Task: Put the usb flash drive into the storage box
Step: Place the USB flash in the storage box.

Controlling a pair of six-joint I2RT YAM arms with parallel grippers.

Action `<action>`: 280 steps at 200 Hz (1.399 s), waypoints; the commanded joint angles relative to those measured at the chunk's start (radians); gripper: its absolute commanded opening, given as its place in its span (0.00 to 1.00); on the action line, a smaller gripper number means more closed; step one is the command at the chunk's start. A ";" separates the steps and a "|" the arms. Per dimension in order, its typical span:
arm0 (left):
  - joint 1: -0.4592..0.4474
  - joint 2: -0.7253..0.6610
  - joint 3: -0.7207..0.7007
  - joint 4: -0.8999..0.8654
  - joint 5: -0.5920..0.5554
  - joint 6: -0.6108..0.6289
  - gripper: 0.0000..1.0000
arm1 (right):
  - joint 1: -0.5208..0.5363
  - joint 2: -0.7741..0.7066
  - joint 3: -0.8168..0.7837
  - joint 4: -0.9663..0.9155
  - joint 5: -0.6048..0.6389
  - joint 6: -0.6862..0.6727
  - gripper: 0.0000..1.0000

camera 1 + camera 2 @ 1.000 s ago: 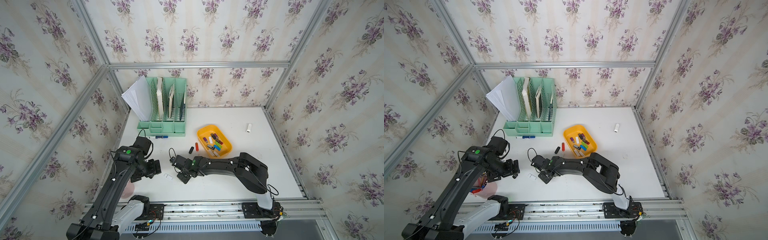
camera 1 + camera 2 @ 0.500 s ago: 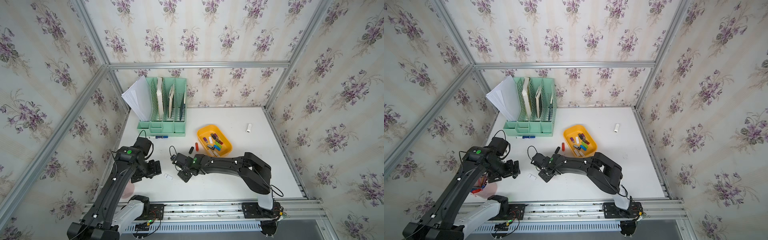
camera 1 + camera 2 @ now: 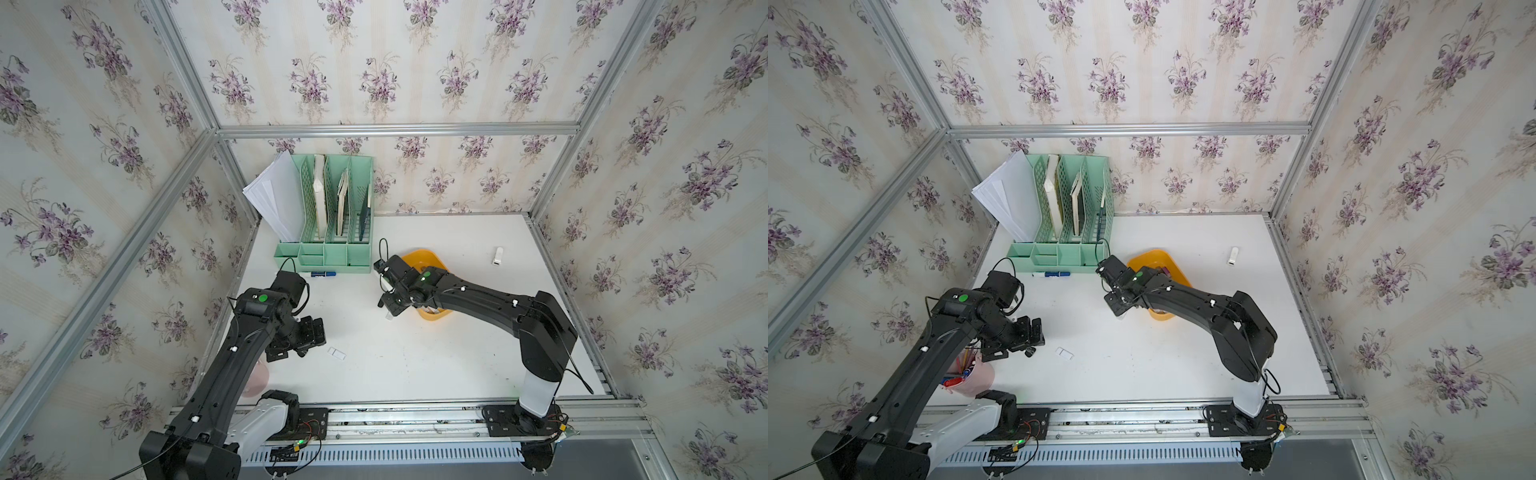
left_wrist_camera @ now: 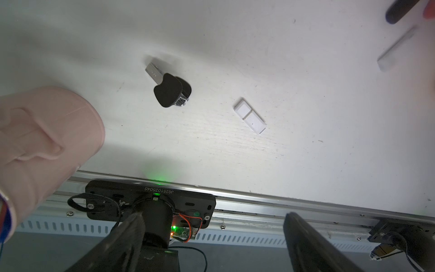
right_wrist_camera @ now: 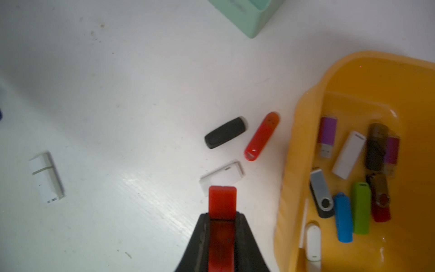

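Note:
The right gripper goes outward over the box's rim next, lowers, and releases the red drive (image 5: 222, 202), since the box's bottom (image 5: 343, 121) beside the purple drive, outward and below, is bare.
My right gripper (image 5: 222, 215) is shut on a red usb flash drive (image 5: 222, 202), which sticks out beyond the fingertips. It hangs over the table just beside the storage box (image 5: 306, 113), a shallow yellow-orange tray holding several flash drives. In both top views the right gripper (image 3: 390, 307) (image 3: 1119, 305) is at the near left side of the storage box (image 3: 419, 255) (image 3: 1154, 257), with the arm covering much of it. My left gripper (image 3: 309, 336) (image 4: 216, 247) stands open and empty low at the front left.
Loose on the table by the box lie a black drive (image 5: 226, 133), a red one (image 5: 261, 136) and a white one (image 5: 222, 175). Near the left gripper are a white drive (image 4: 249, 116) and a black one (image 4: 169, 90). A mint-green file organizer (image 3: 332, 208) stands at the back left, a pink cup (image 4: 35, 141) at the front left.
My right arm has moved from the front middle of the table back and to the right, up to the box, still shut on the red drive. The left arm has stayed put.

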 commanded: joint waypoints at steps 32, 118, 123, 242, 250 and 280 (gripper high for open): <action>0.001 0.059 0.049 0.021 0.014 0.017 0.97 | -0.165 0.031 0.041 0.007 -0.006 -0.084 0.12; 0.001 0.141 0.070 0.054 0.007 0.022 0.97 | -0.293 0.217 0.148 0.075 -0.123 -0.099 0.10; 0.001 0.144 0.070 0.054 0.006 0.024 0.97 | -0.295 0.227 0.156 0.076 -0.127 -0.098 0.10; 0.001 0.180 0.055 0.074 -0.003 0.032 0.97 | -0.318 0.361 0.239 0.068 -0.165 -0.114 0.10; 0.001 0.180 0.054 0.073 -0.004 0.030 0.97 | -0.319 0.366 0.238 0.068 -0.166 -0.114 0.10; 0.002 0.175 0.047 0.073 -0.008 0.030 0.97 | -0.318 0.378 0.232 0.073 -0.168 -0.114 0.10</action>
